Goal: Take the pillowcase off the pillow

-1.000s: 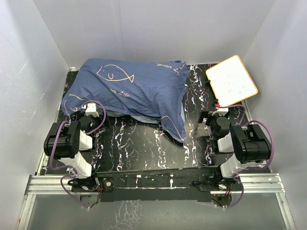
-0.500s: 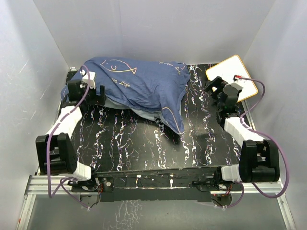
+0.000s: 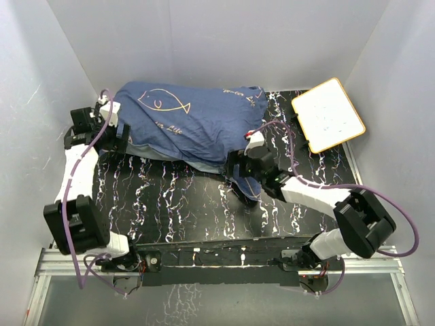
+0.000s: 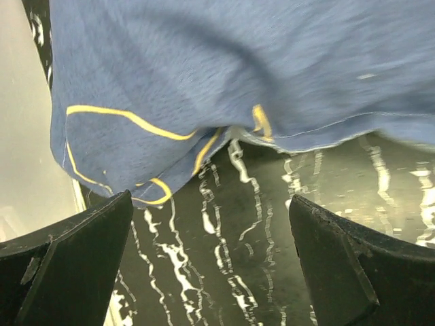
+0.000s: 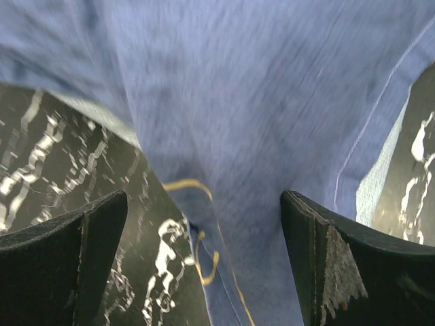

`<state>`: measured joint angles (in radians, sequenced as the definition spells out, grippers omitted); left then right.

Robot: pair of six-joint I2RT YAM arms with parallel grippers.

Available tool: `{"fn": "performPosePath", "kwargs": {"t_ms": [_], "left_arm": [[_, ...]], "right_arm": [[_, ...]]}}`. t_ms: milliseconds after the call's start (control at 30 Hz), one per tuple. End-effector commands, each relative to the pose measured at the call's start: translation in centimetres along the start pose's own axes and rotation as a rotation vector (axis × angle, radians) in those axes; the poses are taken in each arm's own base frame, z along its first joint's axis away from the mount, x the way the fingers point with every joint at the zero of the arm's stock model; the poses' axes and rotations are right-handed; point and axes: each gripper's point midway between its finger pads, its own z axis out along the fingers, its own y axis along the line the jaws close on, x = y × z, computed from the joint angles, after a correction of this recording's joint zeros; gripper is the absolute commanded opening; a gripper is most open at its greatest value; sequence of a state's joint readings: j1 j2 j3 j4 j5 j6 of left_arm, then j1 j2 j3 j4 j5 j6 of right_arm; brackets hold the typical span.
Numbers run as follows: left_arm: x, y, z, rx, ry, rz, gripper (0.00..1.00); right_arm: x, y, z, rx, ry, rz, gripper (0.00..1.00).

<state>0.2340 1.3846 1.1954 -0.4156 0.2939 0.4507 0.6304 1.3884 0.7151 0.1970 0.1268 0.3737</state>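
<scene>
I need to lower my left gripper onto the yellow-lined near corner of the pillowcase (image 4: 141, 178) next, since that loose fabric sticks out toward its spread fingers over the bare table.
The navy-blue pillowcase (image 3: 190, 125) with yellow fish drawings covers the pillow across the back of the table; the white pillow itself is hidden inside. Its loose open end hangs toward the front right (image 3: 246, 178). My left gripper (image 3: 92, 129) is open at the pillowcase's left end; the left wrist view shows the blue fabric (image 4: 224, 75) just ahead of its spread fingers (image 4: 81, 251). My right gripper (image 3: 234, 166) is open over the loose flap; the right wrist view shows the flap (image 5: 251, 204) between its fingers (image 5: 353, 265), not pinched.
A white board with an orange frame (image 3: 328, 114) lies at the back right corner. The black marbled table (image 3: 183, 210) is walled by white panels on three sides. The left table edge (image 4: 41, 170) is close beside my left gripper.
My right arm swung from the white board across to the pillowcase's loose front flap. My left arm moved farther left and outward, past the pillowcase's left end. The pillowcase settled slightly.
</scene>
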Motion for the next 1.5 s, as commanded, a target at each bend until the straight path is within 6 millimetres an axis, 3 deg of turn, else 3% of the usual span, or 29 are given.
{"fn": "performPosePath", "kwargs": {"t_ms": [0, 100, 233, 367, 500, 633, 733, 767, 833, 1033, 1267, 1367, 1467], "left_arm": [[5.6, 3.1, 2.6, -0.110, 0.196, 0.059, 0.97], [7.6, 4.4, 4.2, -0.169, 0.250, 0.073, 0.97], [8.2, 5.2, 5.9, -0.196, 0.252, 0.071, 0.97], [8.2, 5.5, 7.5, -0.193, 0.235, 0.063, 0.81], [8.0, 6.0, 8.5, -0.219, 0.210, 0.029, 0.59], [8.0, 5.3, 8.8, -0.198, 0.201, -0.005, 0.39], [7.9, 5.4, 8.7, -0.215, 0.185, -0.024, 0.15], [7.8, 5.4, 8.4, -0.226, 0.179, -0.037, 0.08], [7.9, 4.6, 7.6, -0.209, 0.175, -0.062, 0.00], [8.7, 1.1, 3.6, -0.115, 0.201, -0.103, 0.00], [7.8, -1.7, -3.3, -0.087, 0.143, -0.068, 0.00], [6.4, -2.5, -5.6, -0.062, 0.123, -0.078, 0.00], [2.9, -2.7, -8.7, -0.039, 0.090, -0.106, 0.00]], "right_arm": [[4.1, -1.6, -0.2, 0.138, 0.084, -0.105, 0.98], [6.8, -3.0, -0.3, 0.209, 0.166, -0.120, 0.98], [9.2, -4.9, -0.1, 0.291, 0.227, -0.136, 0.98], [9.6, -4.5, 1.0, 0.286, 0.242, -0.134, 0.93], [9.1, -3.9, 2.0, 0.281, 0.250, -0.125, 0.66], [8.2, -3.4, 1.8, 0.275, 0.233, -0.110, 0.41], [7.4, -3.8, 0.8, 0.299, 0.210, -0.094, 0.15], [7.2, -3.9, 0.3, 0.305, 0.202, -0.087, 0.09], [6.6, -3.8, -0.6, 0.304, 0.187, -0.066, 0.08], [5.3, -2.4, -3.8, 0.244, 0.142, -0.023, 0.08], [3.1, 0.5, -7.5, 0.228, 0.094, -0.042, 0.08], [1.4, 1.9, -9.2, 0.188, 0.054, -0.009, 0.08], [-1.2, 3.5, -11.1, 0.162, 0.004, 0.000, 0.08]]}}
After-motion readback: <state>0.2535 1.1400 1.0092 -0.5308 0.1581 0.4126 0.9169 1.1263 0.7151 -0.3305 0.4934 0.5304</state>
